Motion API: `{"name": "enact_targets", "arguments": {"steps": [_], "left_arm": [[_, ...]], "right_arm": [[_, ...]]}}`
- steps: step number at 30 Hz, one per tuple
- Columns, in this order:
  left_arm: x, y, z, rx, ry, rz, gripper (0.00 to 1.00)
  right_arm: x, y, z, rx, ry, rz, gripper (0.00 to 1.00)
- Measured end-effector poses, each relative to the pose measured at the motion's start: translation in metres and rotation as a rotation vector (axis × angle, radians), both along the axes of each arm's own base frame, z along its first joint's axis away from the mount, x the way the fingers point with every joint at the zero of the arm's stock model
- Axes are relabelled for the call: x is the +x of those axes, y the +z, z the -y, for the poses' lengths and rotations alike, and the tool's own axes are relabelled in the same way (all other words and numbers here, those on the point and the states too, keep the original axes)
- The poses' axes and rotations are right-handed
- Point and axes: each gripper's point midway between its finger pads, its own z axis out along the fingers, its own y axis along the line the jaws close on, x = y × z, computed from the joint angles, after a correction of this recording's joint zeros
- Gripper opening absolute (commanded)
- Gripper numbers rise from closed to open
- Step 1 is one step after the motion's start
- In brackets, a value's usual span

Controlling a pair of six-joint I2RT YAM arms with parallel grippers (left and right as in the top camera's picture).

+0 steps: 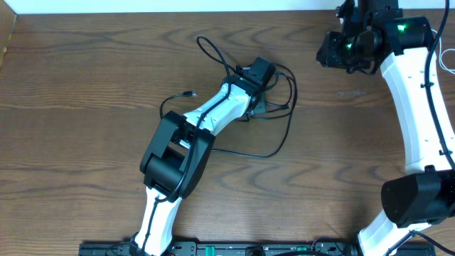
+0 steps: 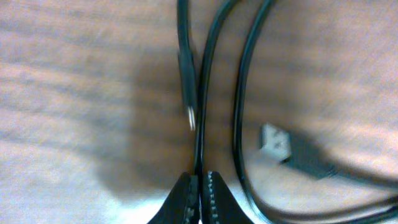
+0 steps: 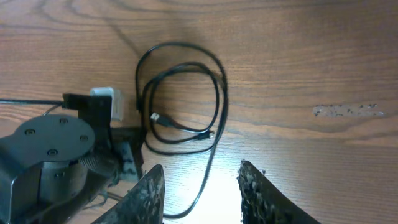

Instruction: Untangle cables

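Observation:
My left gripper rises toward the bare wood by the black cable's small plug end (image 1: 212, 85) (image 2: 81, 106) next and will open there with no cable in it, as the gripper covers part of the loops.
The black cable (image 1: 287, 114) lies in loose loops on the wooden table, with one small plug end (image 1: 188, 93) to the left of the arm. My left gripper (image 1: 261, 105) sits low over the loops, shut on a strand of the black cable (image 2: 200, 124). A flat USB plug (image 2: 277, 140) and a thin plug tip (image 2: 191, 118) lie just ahead of its jaws (image 2: 200, 180). My right gripper (image 1: 340, 51) is raised at the back right, open and empty (image 3: 202, 186), looking down on the coil (image 3: 219, 99). A bit of white cable (image 1: 447, 62) shows at the right edge.
The left arm (image 1: 206, 117) crosses the middle of the table over part of the cable. The left gripper's body (image 3: 53, 155) fills the lower left of the right wrist view. A pale scuff (image 3: 345, 110) marks the wood.

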Motion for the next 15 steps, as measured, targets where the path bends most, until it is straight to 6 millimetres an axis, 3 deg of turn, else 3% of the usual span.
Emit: {"name": "enact_targets", "arguments": {"steps": [4,6,9,15], "left_arm": [[-0.020,0.009,-0.014,0.063,-0.078,-0.054,0.08],[-0.025,0.026,-0.017,0.065,-0.107,-0.041,0.07],[-0.023,0.086,-0.015,0.013,-0.137,0.066,0.08],[-0.031,0.233,-0.019,-0.152,-0.159,0.378,0.08]], "right_arm": [[0.001,0.000,0.000,0.000,0.000,0.003,0.39],[0.002,0.001,0.000,0.000,0.000,0.007,0.40],[0.003,0.001,-0.001,0.001,0.001,0.015,0.41],[0.009,0.001,-0.005,0.004,0.010,0.037,0.43]]}}
